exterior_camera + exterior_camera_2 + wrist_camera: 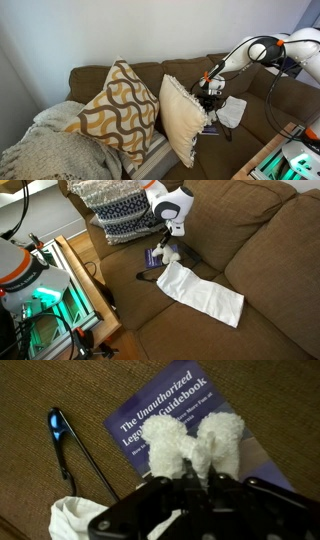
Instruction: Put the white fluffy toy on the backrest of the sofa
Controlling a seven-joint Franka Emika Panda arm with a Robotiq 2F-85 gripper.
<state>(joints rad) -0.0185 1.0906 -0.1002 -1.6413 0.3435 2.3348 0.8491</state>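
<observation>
The backrest's top edge rises above the seat of the sofa, so my gripper will climb off the book with the toy, then go outward and down onto that edge to release the toy.
The white fluffy toy (190, 445) lies over a purple-blue book (160, 405) on the brown sofa seat. My gripper (195, 485) is right on it, and its fingers appear closed round the toy's lower part. In both exterior views the gripper (208, 95) (165, 242) reaches down to the seat beside the pillows, with the toy (171, 252) just under it. The sofa backrest (185, 68) (255, 230) runs behind the seat.
A white cloth (200, 292) (232, 110) lies on the seat next to the book. A thin black clothes hanger lies beside the book. Patterned pillows (115, 110) (120, 210) stand close by. A wooden table stands at the sofa's front.
</observation>
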